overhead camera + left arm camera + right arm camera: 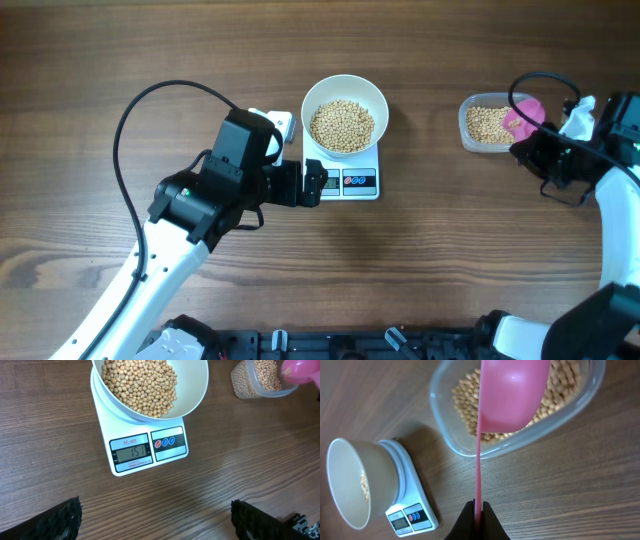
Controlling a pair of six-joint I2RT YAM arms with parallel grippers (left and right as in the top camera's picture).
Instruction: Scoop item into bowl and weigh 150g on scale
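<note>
My right gripper is next to go down beside the clear tub and rest the pink scoop's cup on the beans, because the display reads close to the asked weight.
The white bowl (pixel 344 112) stands on the white scale (pixel 352 181), filled with tan beans (pixel 341 126). In the left wrist view the beans (pixel 141 385) fill the bowl (pixel 192 391) and the display on the scale (pixel 131 452) reads 151. My left gripper (pixel 313 186) is open at the scale's front left, nothing between its black fingers (pixel 60 520). My right gripper (pixel 478 509) is shut on the thin handle of a pink scoop (pixel 512 392), whose cup hangs over the clear tub (pixel 470 449) of beans (pixel 465 395).
The clear plastic tub (pixel 484 124) sits at the right of the wooden table, with the pink scoop (pixel 527 113) and right arm beside it. A small white part of the left arm is just left of the scale. Black cables loop over both arms.
</note>
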